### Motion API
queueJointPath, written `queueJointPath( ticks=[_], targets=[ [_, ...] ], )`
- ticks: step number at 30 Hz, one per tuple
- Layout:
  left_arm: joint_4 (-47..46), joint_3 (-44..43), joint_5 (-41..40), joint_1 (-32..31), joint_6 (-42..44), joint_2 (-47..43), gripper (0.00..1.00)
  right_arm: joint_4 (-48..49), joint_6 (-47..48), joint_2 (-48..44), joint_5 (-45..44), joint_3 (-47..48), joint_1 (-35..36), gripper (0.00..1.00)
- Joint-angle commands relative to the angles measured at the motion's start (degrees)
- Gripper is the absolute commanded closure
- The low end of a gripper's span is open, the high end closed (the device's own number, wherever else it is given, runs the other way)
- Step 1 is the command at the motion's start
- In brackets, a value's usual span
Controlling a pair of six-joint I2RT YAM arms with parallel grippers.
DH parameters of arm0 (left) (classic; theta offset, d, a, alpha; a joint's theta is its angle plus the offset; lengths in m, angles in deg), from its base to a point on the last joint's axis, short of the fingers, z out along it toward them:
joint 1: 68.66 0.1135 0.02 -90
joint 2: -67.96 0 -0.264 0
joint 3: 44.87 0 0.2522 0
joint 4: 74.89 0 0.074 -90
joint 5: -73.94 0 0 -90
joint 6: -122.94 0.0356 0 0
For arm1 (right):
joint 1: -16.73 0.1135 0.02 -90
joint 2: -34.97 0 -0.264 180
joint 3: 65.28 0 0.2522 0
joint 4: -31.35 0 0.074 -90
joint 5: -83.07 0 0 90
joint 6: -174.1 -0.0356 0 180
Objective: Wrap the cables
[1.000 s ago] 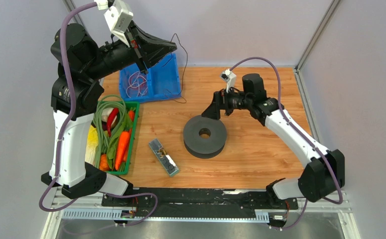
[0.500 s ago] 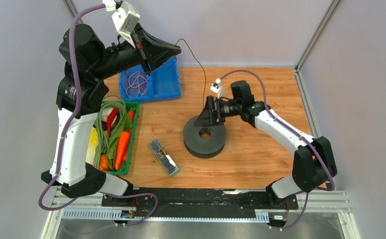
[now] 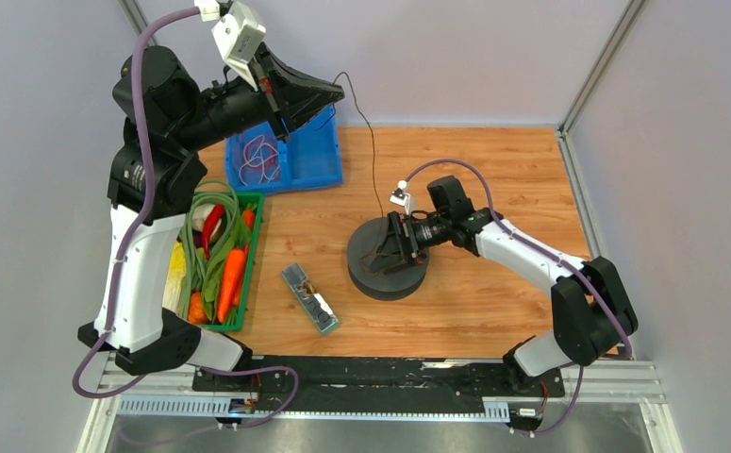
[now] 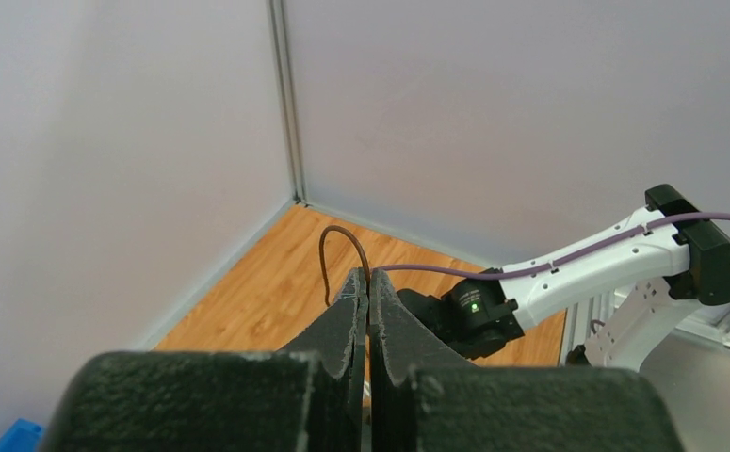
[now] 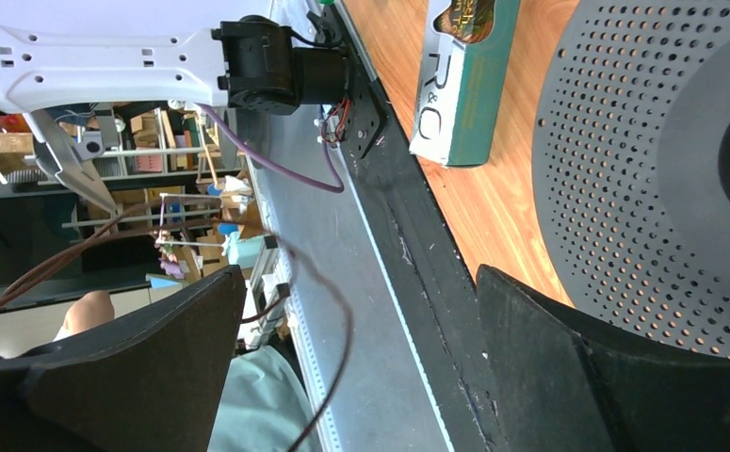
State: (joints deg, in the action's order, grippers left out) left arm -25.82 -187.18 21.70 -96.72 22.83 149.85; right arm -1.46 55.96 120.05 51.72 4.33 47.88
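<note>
My right gripper will ease to the right in the top view over the spool (image 5: pixel 662 169) next and close on the loose cable (image 5: pixel 348 325), since it hangs between the gripper's open fingers.
The cable (image 3: pixel 373 160) is a very thin brown wire. It runs from my raised left gripper (image 3: pixel 335 92) in an arc down to the grey perforated spool (image 3: pixel 380 281) at the table's middle. The left gripper is shut on the cable's end; in the left wrist view the wire (image 4: pixel 328 245) loops out of the closed tips of the left gripper (image 4: pixel 368 278). My right gripper (image 3: pixel 380 250) lies low over the spool's top, open. In the right wrist view the cable (image 5: pixel 346 325) hangs loose between the wide-apart fingers of the right gripper (image 5: pixel 359 282), with the spool (image 5: pixel 662 169) at the right.
A blue bin (image 3: pixel 319 156) with pale wires stands at the back left under the left gripper. A green tray (image 3: pixel 256 247) of vegetables with a bundle of long green beans lies at the left. A small green box (image 3: pixel 309 297) lies near the front, left of the spool.
My right gripper has moved left and down from behind the spool onto its top, and the cable has swung over with it. The left arm dipped slightly and has held since.
</note>
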Motion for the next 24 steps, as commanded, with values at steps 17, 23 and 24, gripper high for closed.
queueJointPath(
  ticks=[17, 23, 24],
  targets=[
    [-3.06, -0.21, -2.07, -0.16, 2.29, -1.55, 1.00, -15.65, 16.51, 3.59, 2.52, 1.01, -2.06, 0.44],
    [-2.00, 1.10, -2.87, 0.37, 2.11, -3.22, 1.00, -23.39, 23.73, 4.13, -0.81, 4.60, -7.77, 0.82],
    [-1.91, 2.07, -2.43, 0.72, 2.20, -3.92, 1.00, -25.40, 25.05, 3.61, -1.34, 6.18, -8.56, 0.88]
  ],
)
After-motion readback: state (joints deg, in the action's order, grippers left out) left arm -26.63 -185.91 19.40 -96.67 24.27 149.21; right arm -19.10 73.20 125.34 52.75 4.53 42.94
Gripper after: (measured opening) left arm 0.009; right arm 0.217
